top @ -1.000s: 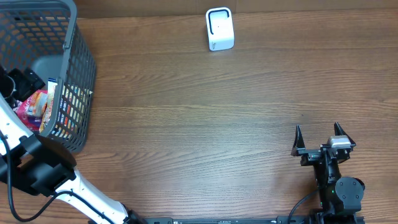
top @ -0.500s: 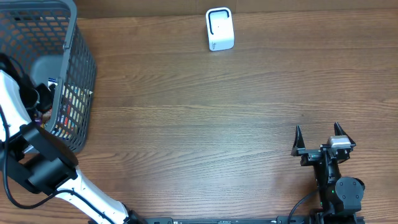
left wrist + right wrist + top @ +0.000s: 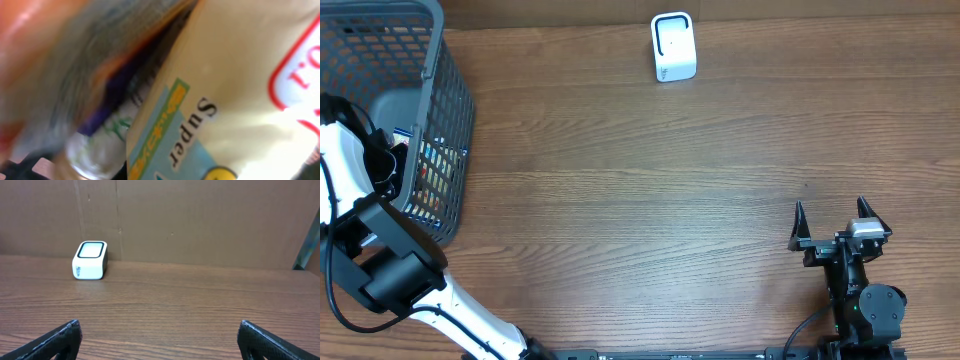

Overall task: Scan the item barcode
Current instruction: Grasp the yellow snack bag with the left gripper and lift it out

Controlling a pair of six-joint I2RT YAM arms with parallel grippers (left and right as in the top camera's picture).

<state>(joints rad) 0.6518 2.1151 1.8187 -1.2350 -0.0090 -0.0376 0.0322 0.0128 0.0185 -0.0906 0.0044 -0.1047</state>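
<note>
Bare tabletop before the scanner lies right of my left gripper in the overhead view, so next I need to rise over the mesh basket's side, cross, lower and release the packet.
The white barcode scanner (image 3: 673,46) stands at the table's far edge, also in the right wrist view (image 3: 90,260). My left gripper (image 3: 390,165) reaches down into the grey mesh basket (image 3: 448,90) among packaged items (image 3: 432,170). Its fingers do not show in the left wrist view. That view is filled by a cream packet printed "Super" (image 3: 240,90), pressed close to the lens, beside a blurred orange and grey packet (image 3: 75,60). The gripper is shut; whether it holds an item is hidden. My right gripper (image 3: 831,207) rests open and empty at the near right (image 3: 159,325).
The basket sits at the far left corner with tall mesh walls around the left arm (image 3: 350,190). A brown cardboard wall (image 3: 200,220) backs the table behind the scanner. Bare wooden tabletop (image 3: 650,200) lies between basket, scanner and right arm.
The left arm has moved down and pushed deeper into the basket, covering the pink packet seen earlier. Its gripper has gone from open to shut. The right arm has not moved.
</note>
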